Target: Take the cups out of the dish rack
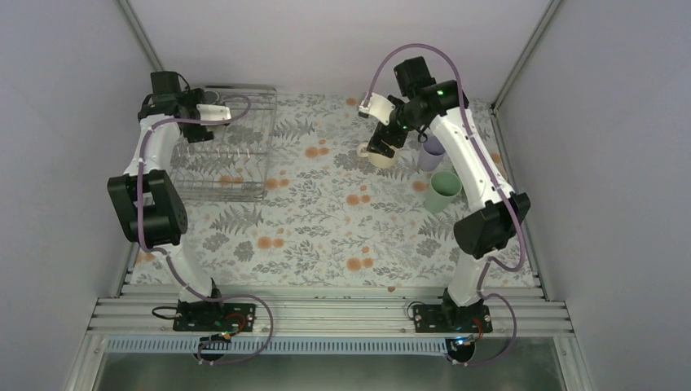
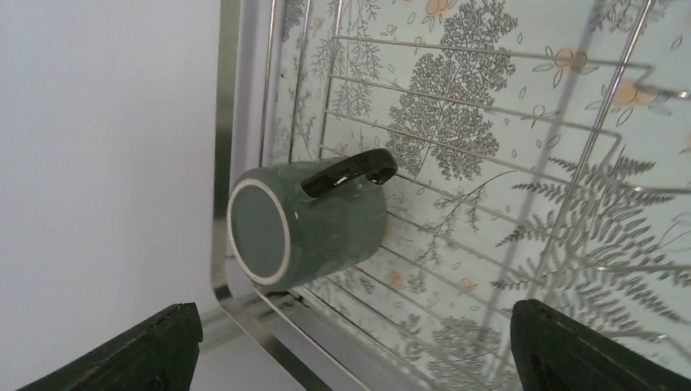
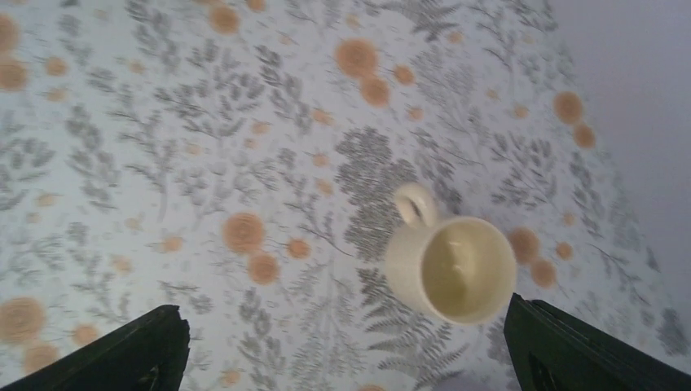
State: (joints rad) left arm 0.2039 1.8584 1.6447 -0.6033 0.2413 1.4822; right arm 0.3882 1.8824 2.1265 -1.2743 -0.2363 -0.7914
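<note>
The left gripper moves down toward the raised handle of the dark green-black mug next, turning as it lowers, since the handle stands up clear of the wires.
The silver wire dish rack (image 1: 236,175) stands at the back left. A dark green-black mug (image 2: 314,224) stands upside down in the rack's corner, base toward the left wrist camera. My left gripper (image 2: 354,350) is open and empty, hovering short of that mug; in the top view it (image 1: 198,132) is over the rack's back left. The cream-yellow mug (image 3: 452,265) stands upright on the table. My right gripper (image 3: 346,346) is open above it, and it shows in the top view (image 1: 379,147) too. The lilac tumbler (image 1: 431,152) and mint-green tumbler (image 1: 444,192) stand right of it.
The rack's wire grid (image 2: 489,106) and upright prongs lie under my left gripper, with the grey side wall (image 2: 98,163) close on its left. The floral tablecloth (image 1: 326,220) covers the table. The right arm's links reach over the two tumblers.
</note>
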